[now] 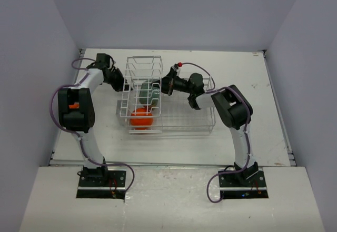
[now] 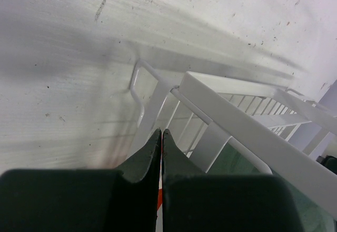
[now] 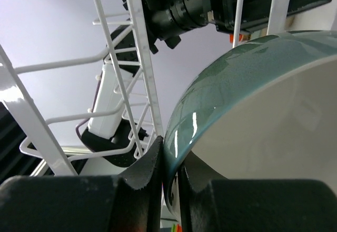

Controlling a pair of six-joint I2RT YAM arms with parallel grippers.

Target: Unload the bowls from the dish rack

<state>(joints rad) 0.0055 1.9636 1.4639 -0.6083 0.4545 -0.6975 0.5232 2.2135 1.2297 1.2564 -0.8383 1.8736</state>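
Note:
I will lift the teal bowl point(image 1: 146, 92) with my right gripper next, carry it past the rack and down, and then let it go, because bare tabletop lies to the gripper's right in the top view.
The white wire dish rack point(image 1: 184, 121) stands mid-table, its tall plate slots at the left end. A dark teal bowl point(image 1: 146, 92) stands on edge in those slots, and an orange bowl point(image 1: 141, 117) lies just in front of it. My right gripper point(image 1: 162, 86) reaches into the rack from the right. In the right wrist view its fingers point(image 3: 150, 161) pinch the rim of the teal bowl point(image 3: 237, 79), which is cream inside. My left gripper point(image 1: 120, 81) is shut and empty outside the rack's left side; its tips point(image 2: 161, 133) point at the rack's rim point(image 2: 237, 119).
Rack wires point(image 3: 138, 63) cross close in front of the right gripper, with the left arm visible beyond them. Grey walls enclose the table on three sides. White tabletop point(image 2: 68, 69) lies left of the rack, with an orange object on it under the left arm.

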